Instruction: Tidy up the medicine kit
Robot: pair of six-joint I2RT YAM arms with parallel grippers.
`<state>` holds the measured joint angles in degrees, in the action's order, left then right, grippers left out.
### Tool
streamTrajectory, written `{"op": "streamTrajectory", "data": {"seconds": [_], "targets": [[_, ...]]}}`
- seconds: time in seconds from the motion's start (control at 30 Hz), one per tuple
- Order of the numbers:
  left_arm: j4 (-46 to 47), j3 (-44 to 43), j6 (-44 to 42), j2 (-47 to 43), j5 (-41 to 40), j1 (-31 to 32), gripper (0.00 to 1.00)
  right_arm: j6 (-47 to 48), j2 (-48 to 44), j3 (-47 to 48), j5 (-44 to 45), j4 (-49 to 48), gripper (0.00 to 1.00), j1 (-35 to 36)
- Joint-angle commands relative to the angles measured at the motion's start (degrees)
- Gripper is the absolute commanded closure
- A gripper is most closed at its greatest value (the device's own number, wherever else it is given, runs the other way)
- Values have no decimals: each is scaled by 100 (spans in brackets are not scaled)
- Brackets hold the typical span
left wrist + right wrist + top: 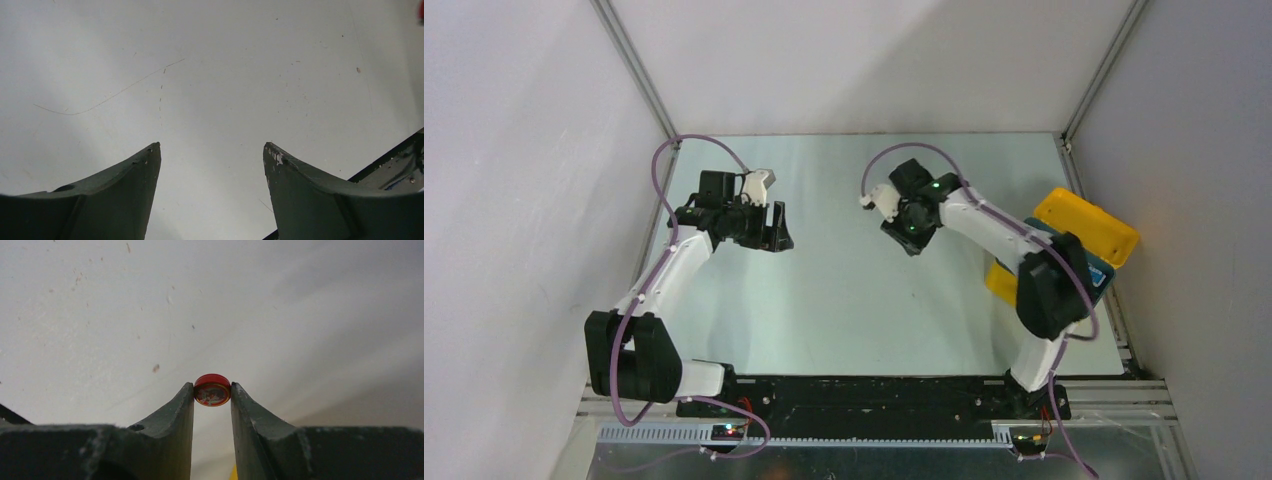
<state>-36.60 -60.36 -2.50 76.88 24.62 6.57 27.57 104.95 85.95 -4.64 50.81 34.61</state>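
Note:
The kit's lid is raised. My right gripper needs to swing to the right in the top view over the kit's teal inside to let go of the red tin [212,390].
The medicine kit [1092,226] is a bright-yellow case at the table's right edge, its lid raised and dark teal inside; my right arm's elbow hides part of it. A small round red tin [212,390] with a printed face sits pinched between the tips of my right gripper [212,386], which hangs over the bare table top. From above, that right gripper [910,236] is near the table's middle, left of the kit. My left gripper [212,145] is open over bare table with nothing between its fingers; from above, the left gripper [774,236] is left of centre.
White walls close the table [844,300] in at the back and both sides. A dark rail [864,392] with both arm bases runs along the near edge. A dark edge [395,157] shows at the lower right of the left wrist view.

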Motion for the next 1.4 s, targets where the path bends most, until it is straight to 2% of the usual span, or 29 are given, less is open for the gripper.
{"op": "streamTrajectory", "data": {"seconds": [0.0,0.07,0.47,0.63,0.87,0.93,1.03,1.17,1.27,1.37], "targets": [[62,-225,30,-154,137,-31,20,-24,-1091,-372,353,273,73,-282],[59,-215,37,-175,143,-25,20,-15,-1492,-576,448,292,73,-523],[49,-386,180,55,358,-30,21,140,-3623,-1277,-55,1117,72,-3278],[44,-398,207,81,470,-24,21,379,-4037,-1661,-97,1381,72,-4619],[39,-425,206,95,555,-26,21,595,-4190,-2275,-267,1480,72,-5677],[45,-455,206,143,578,-21,21,587,-4192,-2323,-306,1458,68,-5878],[43,-494,206,204,603,-12,21,520,-4286,-2334,-272,1306,55,-5977],[46,-569,207,286,610,83,21,363,-4512,-2318,-219,1047,43,-6196],[37,-840,285,500,627,214,21,61,-4553,-2324,-473,859,37,-6771],[-24,-1163,415,774,731,467,21,-337,-4478,-2320,-1338,732,35,-7550]]}}
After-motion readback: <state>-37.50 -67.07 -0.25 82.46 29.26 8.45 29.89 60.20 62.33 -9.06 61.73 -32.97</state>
